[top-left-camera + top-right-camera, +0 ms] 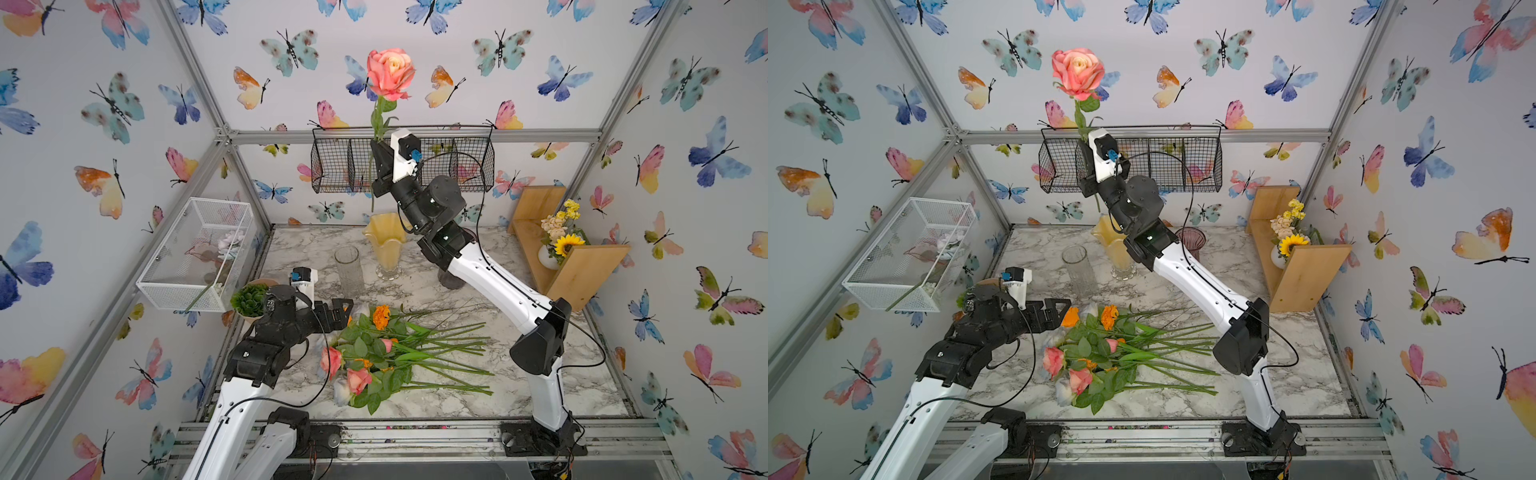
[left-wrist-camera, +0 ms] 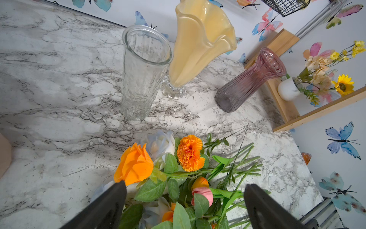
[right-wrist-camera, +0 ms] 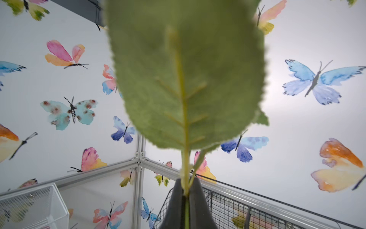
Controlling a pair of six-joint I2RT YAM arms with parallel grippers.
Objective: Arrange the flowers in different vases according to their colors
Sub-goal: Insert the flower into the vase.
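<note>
Next, my right gripper moves down toward the wavy opening of the yellow vase [image 1: 386, 243] to release the green stem, its lower end above the vase's rim.
My right gripper [image 1: 379, 143] [image 3: 185, 190] is raised high and shut on the green stem of a pink-coral rose [image 1: 390, 72] [image 1: 1077, 72]. The stem's lower end hangs above the yellow wavy-rimmed vase [image 1: 386, 243] [image 2: 200, 43]. A large leaf [image 3: 186, 75] fills most of the right wrist view. The clear ribbed vase [image 1: 349, 270] [image 2: 144, 73] stands left of the yellow one. The smoky-purple vase [image 1: 1191, 239] [image 2: 249, 81] stands behind the right arm. My left gripper [image 1: 345, 309] [image 2: 185, 186] is open over the heads of the flowers [image 1: 386, 357] [image 2: 189, 152] piled on the table.
A white mesh basket [image 1: 195, 257] hangs on the left wall, a black wire basket [image 1: 457, 166] on the back wall. A wooden shelf [image 1: 582, 266] at the right holds a sunflower bunch [image 1: 561, 241]. A green succulent [image 1: 249, 299] sits by the left arm.
</note>
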